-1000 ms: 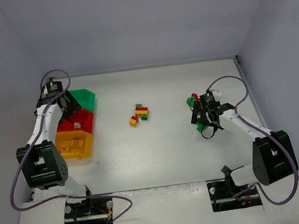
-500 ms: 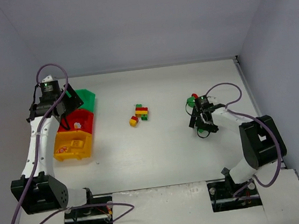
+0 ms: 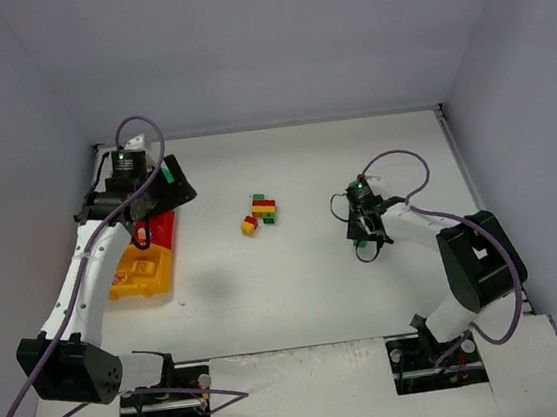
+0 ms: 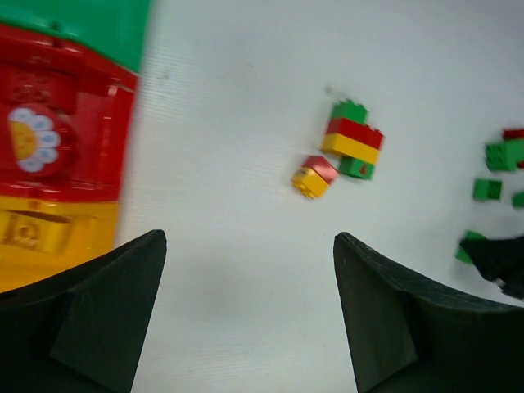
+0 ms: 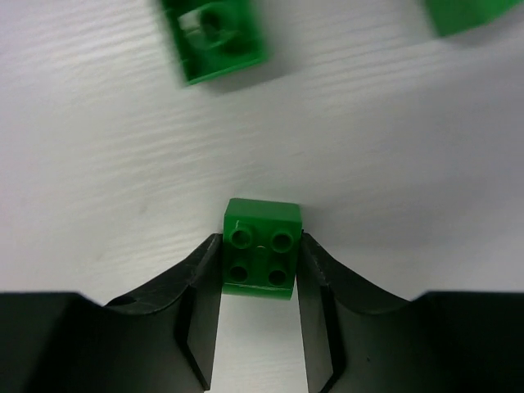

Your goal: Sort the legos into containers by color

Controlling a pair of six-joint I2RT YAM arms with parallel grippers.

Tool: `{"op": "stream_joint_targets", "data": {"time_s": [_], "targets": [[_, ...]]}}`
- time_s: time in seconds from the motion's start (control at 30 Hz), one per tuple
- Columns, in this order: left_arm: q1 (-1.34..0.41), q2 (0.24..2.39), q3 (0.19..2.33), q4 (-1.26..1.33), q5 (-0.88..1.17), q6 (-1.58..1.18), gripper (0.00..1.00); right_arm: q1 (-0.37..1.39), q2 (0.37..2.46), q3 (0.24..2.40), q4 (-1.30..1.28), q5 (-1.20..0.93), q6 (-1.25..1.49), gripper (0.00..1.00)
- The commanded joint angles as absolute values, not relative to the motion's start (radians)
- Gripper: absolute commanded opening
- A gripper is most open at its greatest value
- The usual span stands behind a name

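The green container is far from the held green lego, so my left gripper will next cross away from the containers, toward the right gripper, and close on the lego.
My right gripper (image 5: 260, 247) is shut on a green lego (image 5: 261, 254) that is lifted just off the white table; in the top view that gripper (image 3: 364, 231) is low at the right. Another green lego (image 5: 219, 37) lies just beyond it. A mixed stack of green, red and yellow legos (image 3: 263, 207) and a small red-yellow pair (image 3: 249, 225) sit mid-table. My left gripper (image 4: 250, 239) hangs open above the table beside the containers: green (image 4: 82, 24), red (image 4: 65, 123) and yellow (image 4: 49, 237). Nothing is between its fingers.
A white flower piece (image 4: 33, 139) lies in the red container. The yellow container (image 3: 140, 270) holds a yellow brick. More green bricks (image 4: 489, 188) are scattered near the right arm. Grey walls enclose the table on three sides.
The right gripper has shut on the green lego. My left arm has swung from over the containers rightward, toward the table's middle, still open.
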State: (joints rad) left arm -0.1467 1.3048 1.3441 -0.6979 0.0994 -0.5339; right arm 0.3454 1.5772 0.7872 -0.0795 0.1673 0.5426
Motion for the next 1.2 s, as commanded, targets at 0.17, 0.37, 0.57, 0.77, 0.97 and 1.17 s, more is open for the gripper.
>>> {"op": "stream_joint_targets", "data": {"time_s": [0.17,0.37,0.57,0.77,0.97,1.17], "targets": [[-0.262,1.273,1.328,-0.592,0.376,-0.571,0.76,0.609,1.347,0.827,0.093,0.077,0.244,0.0],[-0.36,1.308,1.365,-0.565,0.561,-0.569,0.76,0.673,1.139,0.816,0.193,-0.224,0.02,0.0],[-0.463,1.322,1.397,-0.515,0.659,-0.578,0.76,0.709,1.088,0.9,0.178,-0.414,-0.147,0.0],[-0.531,1.353,1.422,-0.506,0.663,-0.591,0.76,0.739,1.107,0.956,0.161,-0.486,-0.204,0.03],[-0.563,1.368,1.424,-0.515,0.638,-0.591,0.75,0.765,1.121,0.969,0.158,-0.492,-0.215,0.05],[-0.606,1.377,1.424,-0.515,0.609,-0.586,0.62,0.781,1.121,0.969,0.158,-0.494,-0.207,0.05]]}}
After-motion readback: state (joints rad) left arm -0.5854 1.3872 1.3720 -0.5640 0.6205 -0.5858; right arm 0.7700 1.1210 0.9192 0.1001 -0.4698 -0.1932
